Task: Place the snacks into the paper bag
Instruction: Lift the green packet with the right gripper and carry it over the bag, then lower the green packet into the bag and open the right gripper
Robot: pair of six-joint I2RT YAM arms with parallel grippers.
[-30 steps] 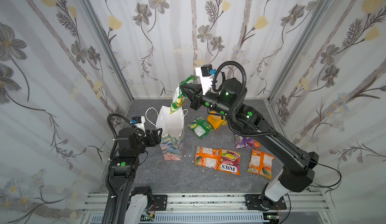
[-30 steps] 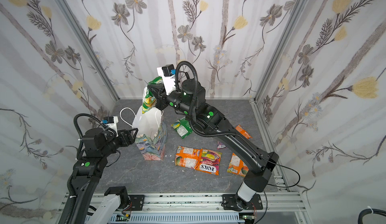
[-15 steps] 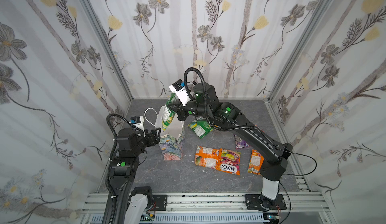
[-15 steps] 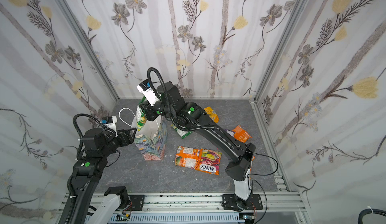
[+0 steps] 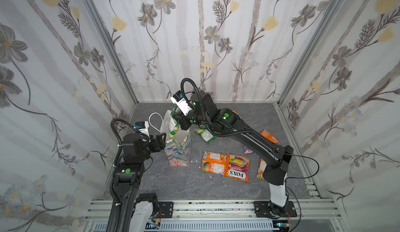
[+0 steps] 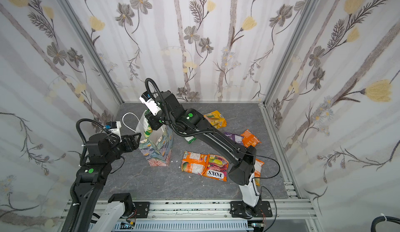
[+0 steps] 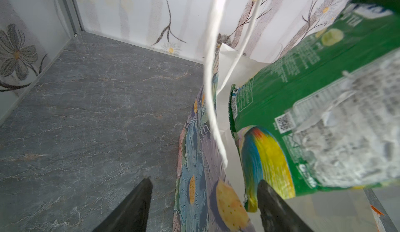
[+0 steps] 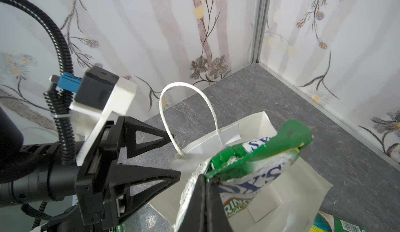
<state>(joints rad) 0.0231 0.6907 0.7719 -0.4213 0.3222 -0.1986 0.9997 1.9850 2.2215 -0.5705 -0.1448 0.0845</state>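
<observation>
My right gripper holds the green snack packet with only the packet's lower end inside, so it should next lower the packet deeper into the paper bag's opening (image 5: 180,136) (image 8: 275,190) and let go of the packet's top edge.
The paper bag (image 5: 178,153) (image 6: 156,154) stands upright at left centre, with a floral outside and a white inside. My right gripper (image 5: 176,118) (image 6: 150,118) (image 8: 207,178) is shut on the top edge of a green snack packet (image 5: 173,126) (image 6: 147,129) (image 8: 259,161) (image 7: 303,103). The packet hangs with its lower end inside the bag's mouth. My left gripper (image 5: 163,136) (image 6: 138,136) (image 7: 204,180) (image 8: 175,155) is open and straddles the bag's left wall (image 7: 194,155) without pinching it. Other snacks lie on the floor to the right.
On the grey floor lie an orange packet (image 5: 213,161), the FOX'S packet (image 5: 237,168), a green packet (image 5: 205,134), a purple one (image 6: 233,136), an orange one (image 6: 251,137) and a yellow-orange one (image 6: 215,118). The right arm spans over them. A white handle (image 8: 186,90) arches above the bag.
The right arm has swung left and down, bringing the green packet from above the bag into its mouth. The left gripper has stayed at the bag's wall.
</observation>
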